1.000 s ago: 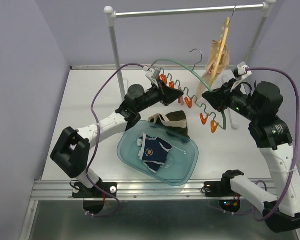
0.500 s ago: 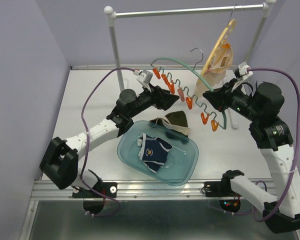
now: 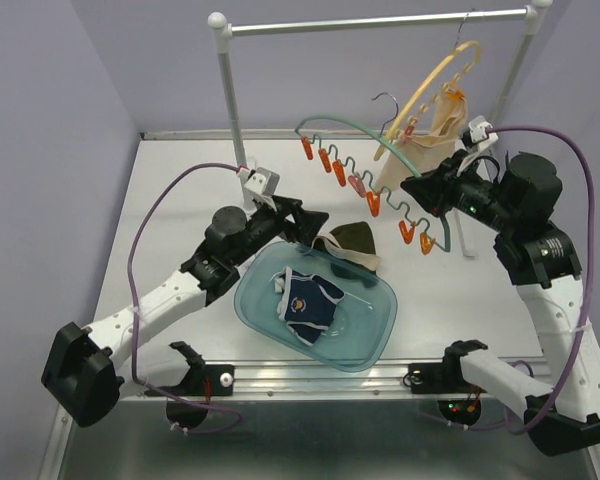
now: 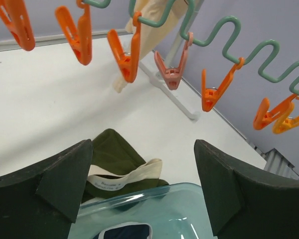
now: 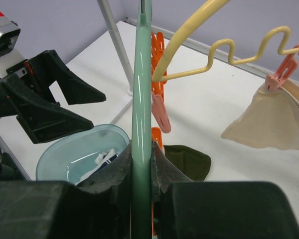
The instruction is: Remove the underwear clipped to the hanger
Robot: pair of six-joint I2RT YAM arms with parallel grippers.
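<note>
The white clothes bar (image 3: 380, 21) is above my right gripper and farther outward. My right gripper needs to go up and outward next, hook the green hanger (image 3: 352, 125) onto the bar and let go of it.
My right gripper (image 3: 416, 188) is shut on the green wavy hanger (image 3: 352, 125), holding it in the air; its orange clips (image 3: 372, 203) hang empty. In the right wrist view the hanger's bar (image 5: 141, 99) runs between the closed jaws of that gripper (image 5: 141, 164). My left gripper (image 3: 315, 226) stands open and empty just left of the olive underwear (image 3: 352, 242), which lies on the table against the basin's far rim. The navy underwear (image 3: 310, 302) lies in the teal basin (image 3: 375, 335). The beige underwear (image 3: 432, 128) stays clipped to a yellow hanger (image 3: 435, 78) on the rail. The left wrist view shows the olive underwear (image 4: 114, 159) between the spread fingers (image 4: 239, 194).
A white clothes rail (image 3: 380, 20) on two posts crosses the back of the table; its left post (image 3: 232, 110) stands behind my left arm. Purple cables loop over both arms. Walls close in the left, back and right.
My left gripper has opened and drawn back from the hanger's clips toward the basin's left side. The yellow hanger has swung round with the beige garment. The right gripper keeps its hold.
</note>
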